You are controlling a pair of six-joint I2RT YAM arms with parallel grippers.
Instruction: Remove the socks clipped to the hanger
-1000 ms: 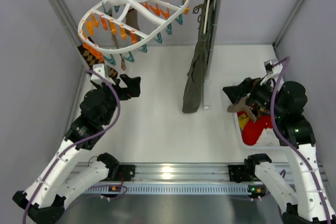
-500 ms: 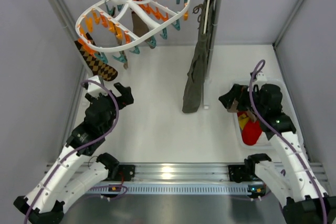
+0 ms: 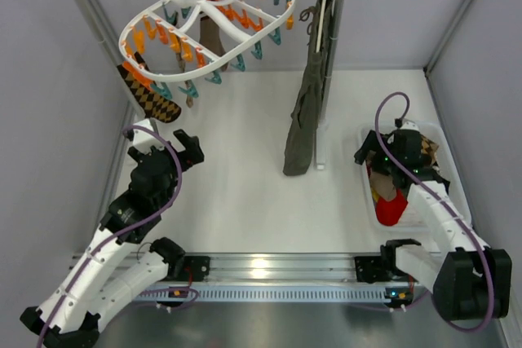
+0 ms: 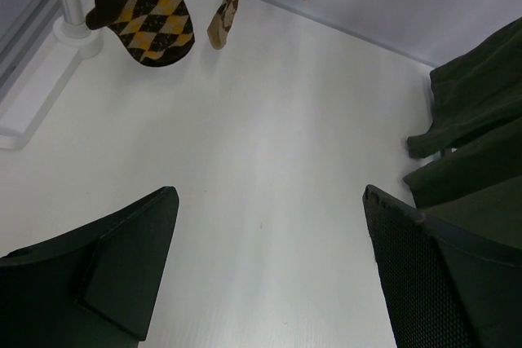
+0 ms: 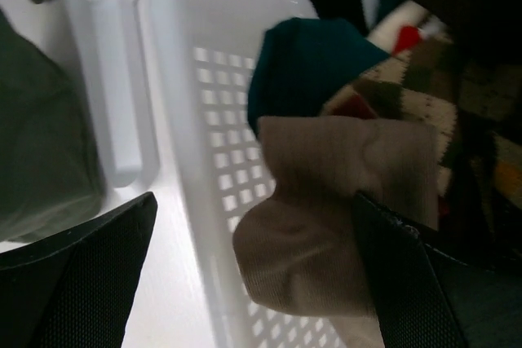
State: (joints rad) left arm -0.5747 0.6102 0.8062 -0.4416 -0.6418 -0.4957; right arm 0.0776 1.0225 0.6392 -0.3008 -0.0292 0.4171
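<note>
The argyle sock's lower end (image 3: 167,111) (image 4: 163,50) hangs free, so my left gripper's open fingers move outward next, toward the left in its wrist view, around it.
The white oval hanger (image 3: 204,26) with orange and teal clips hangs tilted from the rail. An argyle sock (image 3: 152,100) hangs at its left, a plain brown sock (image 3: 210,35) under its middle and a thin sock (image 3: 190,97) between them. The left wrist view shows the argyle sock (image 4: 143,6) and two more sock tips (image 4: 224,7) above the floor. My left gripper (image 3: 185,149) is open and empty, below the hanger. My right gripper (image 3: 367,160) is open, above the basket's left edge, with a tan sock (image 5: 342,226) lying loose between its jaws against the right finger (image 5: 432,283).
The white perforated basket (image 5: 220,160) at the right holds a teal cloth (image 5: 302,63), an argyle sock (image 5: 424,103) and a red cloth (image 3: 391,205). A long dark olive garment (image 3: 306,112) hangs from the rail's right end. The rack's posts stand at both sides.
My right gripper has gone down to just above the basket's left edge with the tan sock and opened. My left gripper has drawn back from the hanger, which has swung back.
</note>
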